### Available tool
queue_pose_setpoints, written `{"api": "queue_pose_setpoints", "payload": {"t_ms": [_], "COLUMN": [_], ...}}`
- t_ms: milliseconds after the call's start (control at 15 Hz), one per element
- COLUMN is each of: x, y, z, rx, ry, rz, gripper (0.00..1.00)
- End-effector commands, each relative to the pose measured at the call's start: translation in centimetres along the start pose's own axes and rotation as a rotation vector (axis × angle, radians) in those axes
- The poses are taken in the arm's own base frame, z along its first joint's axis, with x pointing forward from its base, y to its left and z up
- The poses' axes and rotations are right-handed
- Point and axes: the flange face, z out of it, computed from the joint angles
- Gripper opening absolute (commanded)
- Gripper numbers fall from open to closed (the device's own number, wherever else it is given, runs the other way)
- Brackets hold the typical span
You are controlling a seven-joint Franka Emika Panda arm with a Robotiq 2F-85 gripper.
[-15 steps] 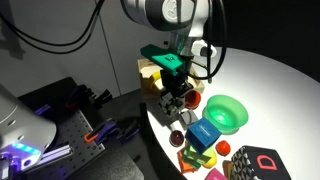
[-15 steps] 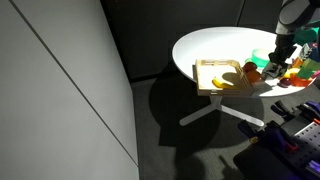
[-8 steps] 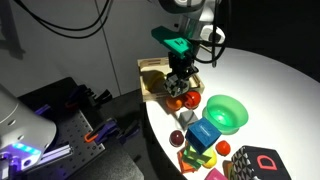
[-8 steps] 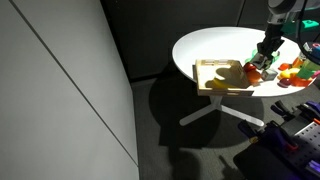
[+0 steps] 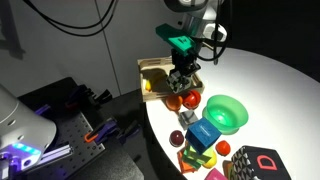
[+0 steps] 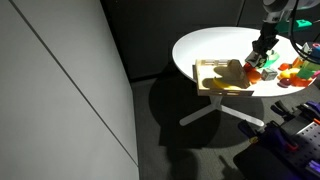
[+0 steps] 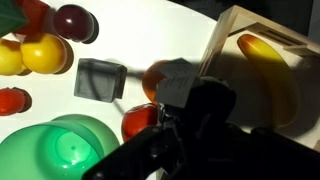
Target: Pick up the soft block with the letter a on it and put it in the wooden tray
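Note:
Next, the gripper moves from above the orange ball over the wooden tray's bare bottom and releases the block, as that part lies clear of the yellow fruit.
My gripper hangs above the table beside the wooden tray, also seen in the other exterior view. In the wrist view the gripper is shut on the soft block, a small grey and white cube held off the table. The pale wooden tray lies just to the right of it, with a yellow fruit inside. In the exterior views the block is visible between the fingers.
An orange ball and a red fruit lie under the gripper. The green bowl stands close by. A blue cube and a black block with a red D sit further off. A grey square, cube or shadow, lies on the table.
My gripper has risen from among the toys with the soft block in it and moved a little toward the wooden tray.

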Motion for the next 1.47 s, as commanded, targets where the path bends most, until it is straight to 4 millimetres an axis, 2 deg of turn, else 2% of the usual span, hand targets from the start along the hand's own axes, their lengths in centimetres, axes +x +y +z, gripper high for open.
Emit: {"api": "queue_pose_setpoints", "payload": {"t_ms": [0,333,400,533,600,667,867,1400], "x": [0.0,0.1,0.2,0.7,0.9,1.3,2.3,5.9], "y": [0.0,0.0,-0.2,-0.9,-1.2,-1.6,-3.0,-7.9], "z": [-0.1,-0.1,-0.1,-0.4,-0.5,-0.6,-1.0,-0.5], "rx": [0.000,0.000,-0.003,-0.031,-0.042,-0.056,-0.093,-0.126], "ry": [-0.001,0.000,-0.001,0.010,0.013,0.011,0.012,-0.027], "rz": [0.000,0.000,-0.007,-0.015,-0.021,-0.026,-0.046,-0.121], "gripper": [0.22,0.22,0.13,0.15,0.13,0.09,0.08,0.09]}}
